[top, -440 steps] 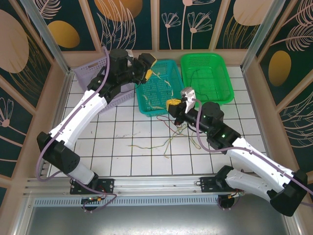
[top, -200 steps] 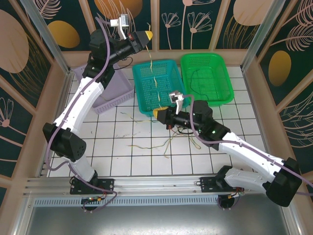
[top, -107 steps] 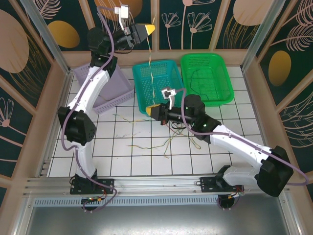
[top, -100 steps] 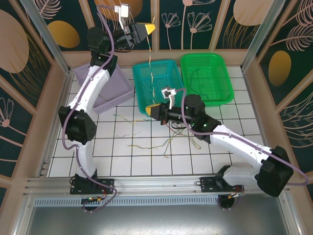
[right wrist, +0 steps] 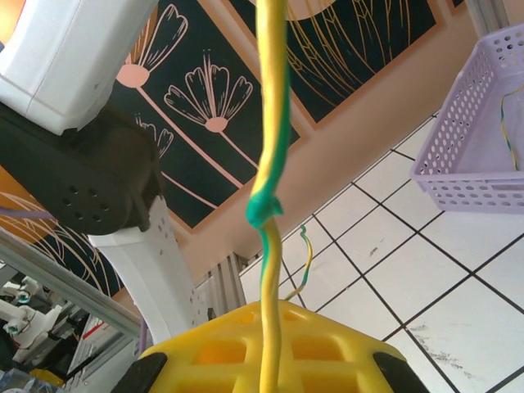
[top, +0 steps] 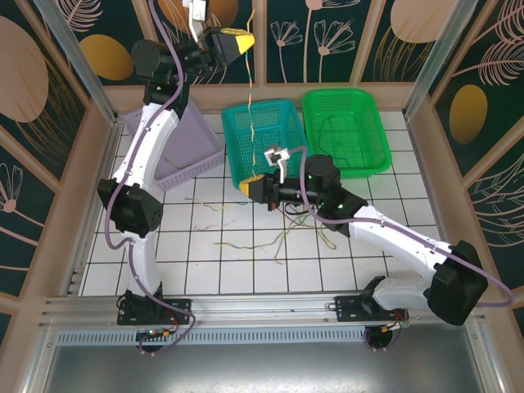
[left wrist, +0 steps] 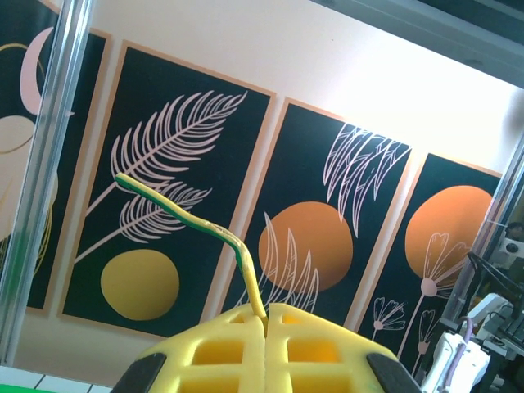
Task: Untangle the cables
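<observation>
My left gripper should next release the cable's upper end and swing high and sideways toward the lilac basket (top: pixel 182 149), as my right gripper holds the cable farther down, partway along its length.
A yellow-green cable (top: pixel 252 115) runs taut between my two grippers, crossing above the teal basket (top: pixel 237 160). My left gripper (top: pixel 242 39) is raised high at the back, shut on the cable's upper end (left wrist: pixel 187 215), which bends out from between the yellow pads (left wrist: pixel 237 344). Well above the tiles by the teal basket's front, my right gripper (top: pixel 247 185) is shut on the cable partway along its length. In the right wrist view the cable (right wrist: pixel 273 123) rises from the pads (right wrist: pixel 327 352) with a green knot (right wrist: pixel 264 210) on it. Several loose cables (top: pixel 270 241) lie on the floor.
A green basket (top: pixel 381 139) at the back right holds a dark strand (top: pixel 334 129). A lilac basket (top: pixel 198 160) stands at the back left, by the left arm; in the right wrist view the lilac basket (right wrist: pixel 483 147) has a strand inside. Wooden walls ring the tiled floor.
My left gripper has risen higher and back with the cable's end. My right gripper slid slightly left along the teal basket's front. The cable between them has pulled straighter.
</observation>
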`<act>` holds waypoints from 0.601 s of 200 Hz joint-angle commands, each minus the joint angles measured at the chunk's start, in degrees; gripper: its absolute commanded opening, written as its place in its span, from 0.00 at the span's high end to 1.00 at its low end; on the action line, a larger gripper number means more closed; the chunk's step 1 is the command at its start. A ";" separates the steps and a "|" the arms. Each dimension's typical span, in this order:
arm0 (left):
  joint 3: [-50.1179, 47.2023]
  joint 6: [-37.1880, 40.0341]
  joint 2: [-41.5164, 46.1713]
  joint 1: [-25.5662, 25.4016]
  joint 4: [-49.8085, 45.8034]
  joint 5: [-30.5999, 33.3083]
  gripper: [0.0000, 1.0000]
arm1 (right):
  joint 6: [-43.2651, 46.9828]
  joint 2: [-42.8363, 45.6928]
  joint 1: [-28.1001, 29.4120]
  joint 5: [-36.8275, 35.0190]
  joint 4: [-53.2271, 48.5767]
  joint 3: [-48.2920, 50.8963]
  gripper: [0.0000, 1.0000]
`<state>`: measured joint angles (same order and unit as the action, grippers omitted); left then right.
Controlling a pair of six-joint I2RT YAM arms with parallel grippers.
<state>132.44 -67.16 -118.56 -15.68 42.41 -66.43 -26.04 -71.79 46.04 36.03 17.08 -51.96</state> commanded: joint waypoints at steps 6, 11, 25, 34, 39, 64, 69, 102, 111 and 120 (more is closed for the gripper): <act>1.66 1.97 2.76 5.49 2.15 27.16 1.00 | 2.57 -2.53 2.89 12.59 -28.48 4.44 1.00; 0.00 2.63 3.73 5.49 2.06 27.70 1.00 | 2.49 -2.33 2.79 12.24 -28.26 4.11 1.00; -4.16 5.89 6.67 5.49 -0.24 30.07 1.00 | 2.25 -1.92 2.54 11.29 -27.46 3.76 1.00; -6.17 8.36 8.17 5.53 -2.71 32.33 1.00 | 1.97 -1.50 2.34 10.86 -26.72 4.23 1.00; -6.90 9.48 8.91 5.50 -3.96 33.51 1.00 | 1.64 -1.38 2.22 11.04 -26.15 4.75 1.00; -6.92 11.48 10.11 5.77 -6.63 36.54 1.00 | 1.36 -3.21 2.24 14.53 -26.92 5.61 1.00; -6.51 11.47 10.04 5.75 -6.83 36.68 1.00 | 2.18 -3.86 2.63 14.44 -28.39 5.15 1.00; -1.62 7.77 7.26 5.75 -11.97 33.58 0.94 | 3.06 -2.33 3.13 9.65 -28.77 2.21 1.00; -1.30 7.77 7.39 5.75 -15.09 32.54 0.83 | 2.59 -1.43 2.56 7.67 -28.01 0.87 1.00; -1.71 9.15 8.38 5.77 -19.83 32.56 0.78 | 2.28 -0.60 2.17 4.03 -28.13 -0.90 1.00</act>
<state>125.40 -59.59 -112.77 -14.52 24.73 -54.61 -24.38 -72.40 45.15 35.90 9.91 -55.13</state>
